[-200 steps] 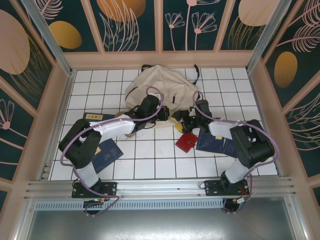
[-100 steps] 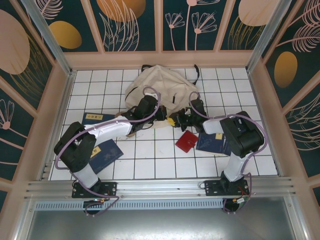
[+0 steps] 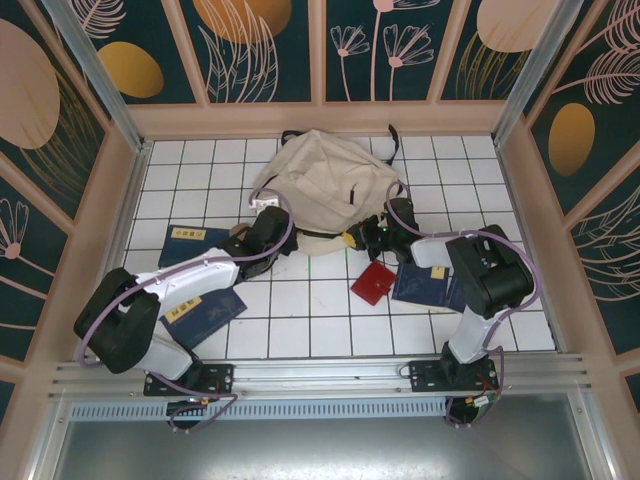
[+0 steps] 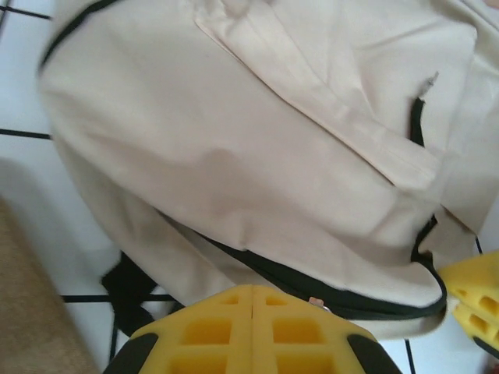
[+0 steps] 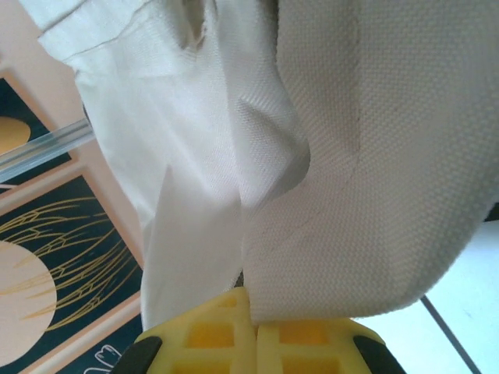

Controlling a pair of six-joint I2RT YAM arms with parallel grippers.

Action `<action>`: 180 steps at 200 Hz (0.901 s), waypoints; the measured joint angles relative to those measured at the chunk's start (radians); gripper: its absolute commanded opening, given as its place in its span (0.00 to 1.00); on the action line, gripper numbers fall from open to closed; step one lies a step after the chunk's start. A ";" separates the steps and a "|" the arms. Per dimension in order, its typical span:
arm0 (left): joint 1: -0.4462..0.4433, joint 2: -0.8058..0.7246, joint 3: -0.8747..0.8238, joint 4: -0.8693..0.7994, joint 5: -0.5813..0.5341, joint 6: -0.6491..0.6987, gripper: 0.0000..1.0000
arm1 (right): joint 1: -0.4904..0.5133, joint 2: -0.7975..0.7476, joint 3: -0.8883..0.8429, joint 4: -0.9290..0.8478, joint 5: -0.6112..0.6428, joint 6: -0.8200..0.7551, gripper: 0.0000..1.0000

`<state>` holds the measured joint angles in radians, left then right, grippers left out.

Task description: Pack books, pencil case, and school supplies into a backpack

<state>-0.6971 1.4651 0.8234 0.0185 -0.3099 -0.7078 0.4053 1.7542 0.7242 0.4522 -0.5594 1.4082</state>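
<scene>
My right gripper should next move away from my left gripper, to spread the bunched cloth and let go of it on the tile beyond the navy book, which lies beside it.
The cream-beige backpack (image 3: 325,178) lies at the back middle of the tiled table. My left gripper (image 3: 287,231) is shut at its near-left edge, and its yellow fingers (image 4: 218,327) meet against the dark zip line (image 4: 366,300) with a small metal tab beside their tip. My right gripper (image 3: 352,238) is shut on a fold of backpack cloth (image 5: 351,234) at the near-right edge. The red square case (image 3: 373,283) lies just in front. Navy books rest at the left (image 3: 195,238), front left (image 3: 207,311) and right (image 3: 432,286). A tan-brown edge of the pencil case (image 4: 23,312) shows below the backpack.
Raised tan walls (image 3: 110,230) fence the tiled table (image 3: 320,320) at the back, left and right. The black straps (image 3: 392,140) stick out behind the backpack. A black strap end (image 4: 129,288) lies on the tile by my left fingers. My right gripper's yellow finger (image 4: 474,300) shows close by.
My right gripper has closed on the backpack cloth. My left arm has drawn back to the left with its gripper still shut, and the backpack has shifted slightly.
</scene>
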 measured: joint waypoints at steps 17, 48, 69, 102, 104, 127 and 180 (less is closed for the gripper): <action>0.010 -0.009 -0.008 0.001 -0.006 -0.002 0.00 | 0.000 -0.002 0.000 -0.006 0.006 -0.011 0.00; 0.035 -0.003 -0.009 -0.001 -0.003 0.004 0.00 | -0.008 -0.023 0.000 -0.049 0.018 -0.050 0.00; 0.077 0.019 0.016 -0.008 0.003 0.027 0.00 | -0.042 -0.056 0.000 -0.122 0.030 -0.116 0.00; 0.164 0.037 0.055 -0.012 0.043 0.063 0.00 | -0.135 -0.117 0.009 -0.269 0.055 -0.249 0.00; 0.169 0.038 0.058 -0.011 0.045 0.066 0.00 | -0.140 -0.120 0.010 -0.277 0.057 -0.257 0.00; 0.219 0.061 0.087 -0.011 0.070 0.095 0.00 | -0.203 -0.142 0.031 -0.374 0.074 -0.367 0.00; 0.248 0.103 0.155 0.019 0.198 0.171 0.00 | -0.284 -0.151 0.150 -0.544 0.151 -0.620 0.34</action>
<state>-0.4496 1.5684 0.9787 0.0376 -0.1120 -0.5373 0.1211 1.6032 0.8738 -0.0914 -0.4080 0.7883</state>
